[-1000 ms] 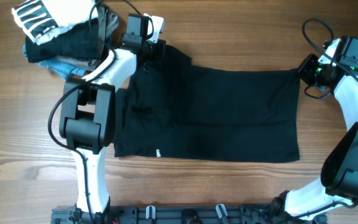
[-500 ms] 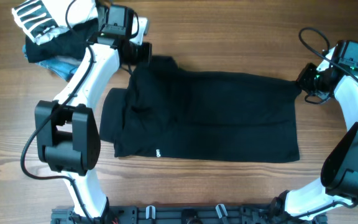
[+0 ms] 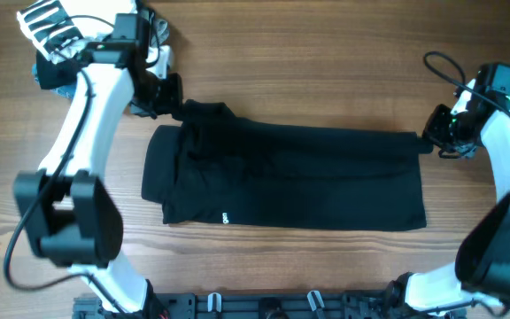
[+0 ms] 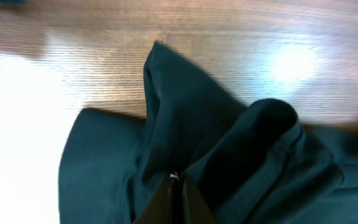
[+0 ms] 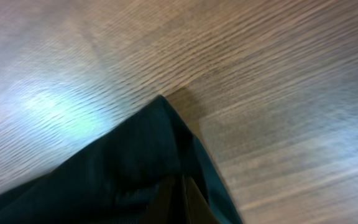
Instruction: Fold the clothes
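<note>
I should carry the pinched far corner back with my left gripper toward the shirt's flat near corner by the white mark and release it.
The clothes, one black T-shirt, lie spread across the middle of the wooden table, with a small white mark near the front hem. My left gripper is shut on the shirt's far left corner, where the fabric bunches up. In the left wrist view the gripper pinches a raised fold of the black fabric. My right gripper is shut on the far right corner. The right wrist view shows the gripper clamped on the lifted corner above the wood.
A pile of other garments sits at the far left corner: a white black-striped one on top of dark and blue ones. The arms' base rail runs along the front edge.
Both grippers have come toward the front with the shirt's far edge in them, so the shirt looks narrower. The left arm has also swung to the left.
</note>
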Controlling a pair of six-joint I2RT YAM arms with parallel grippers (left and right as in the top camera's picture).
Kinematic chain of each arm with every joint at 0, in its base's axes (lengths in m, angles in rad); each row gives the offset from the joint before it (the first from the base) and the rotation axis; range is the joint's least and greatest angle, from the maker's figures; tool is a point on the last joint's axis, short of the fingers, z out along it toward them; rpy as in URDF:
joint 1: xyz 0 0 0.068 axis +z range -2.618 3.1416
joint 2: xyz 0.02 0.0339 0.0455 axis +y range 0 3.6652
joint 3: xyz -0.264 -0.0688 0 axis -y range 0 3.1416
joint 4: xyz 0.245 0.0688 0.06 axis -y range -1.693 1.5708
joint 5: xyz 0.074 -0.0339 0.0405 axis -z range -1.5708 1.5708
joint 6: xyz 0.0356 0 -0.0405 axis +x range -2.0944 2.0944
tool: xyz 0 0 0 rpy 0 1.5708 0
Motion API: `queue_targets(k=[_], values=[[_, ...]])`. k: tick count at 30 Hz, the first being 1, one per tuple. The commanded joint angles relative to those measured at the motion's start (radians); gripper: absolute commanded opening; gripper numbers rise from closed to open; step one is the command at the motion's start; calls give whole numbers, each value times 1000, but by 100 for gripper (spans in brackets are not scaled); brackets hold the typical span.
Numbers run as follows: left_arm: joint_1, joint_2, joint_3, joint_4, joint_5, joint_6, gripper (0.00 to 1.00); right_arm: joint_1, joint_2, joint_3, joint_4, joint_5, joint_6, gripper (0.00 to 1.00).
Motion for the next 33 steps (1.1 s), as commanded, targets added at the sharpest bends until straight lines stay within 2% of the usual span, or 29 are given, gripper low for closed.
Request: queue_targets(k=[1, 5, 10, 17, 22, 24, 25, 26, 27, 28, 29, 33], values=[[16, -103, 7, -43, 19, -13, 4, 1, -92, 35, -55, 35, -25, 4], [16, -106, 6, -164, 19, -13, 4, 1, -94, 32, -140, 101, -25, 4], [16, -105, -4, -327, -11, -14, 4, 1, -92, 31, -152, 122, -23, 6], [14, -105, -175, -296, -10, -14, 4, 1, -44, -28, -137, 122, -26, 14], [14, -104, -245, -287, -10, -14, 7, 1, -34, -51, -151, 196, -13, 8], [14, -104, -258, -284, -6, -14, 9, 1, -34, -51, -154, 216, 16, 8], [14, -104, -259, -284, -5, -14, 20, 1, -34, -51, -151, 182, 25, 18], [14, -104, -259, -283, 2, -14, 36, 1, -32, -51, -146, 108, -7, 29], [14, -104, -259, -283, 4, -14, 42, 2, -30, -52, -141, 32, -58, 38], [14, -104, -259, -280, 4, -14, 46, 2, -24, -57, -134, -24, -78, 47], [14, -104, -259, -270, 4, -14, 46, 2, -11, -69, -131, -63, -78, 50], [14, -104, -259, -213, 21, -14, 47, 2, 42, -153, -107, -170, -126, 59]])
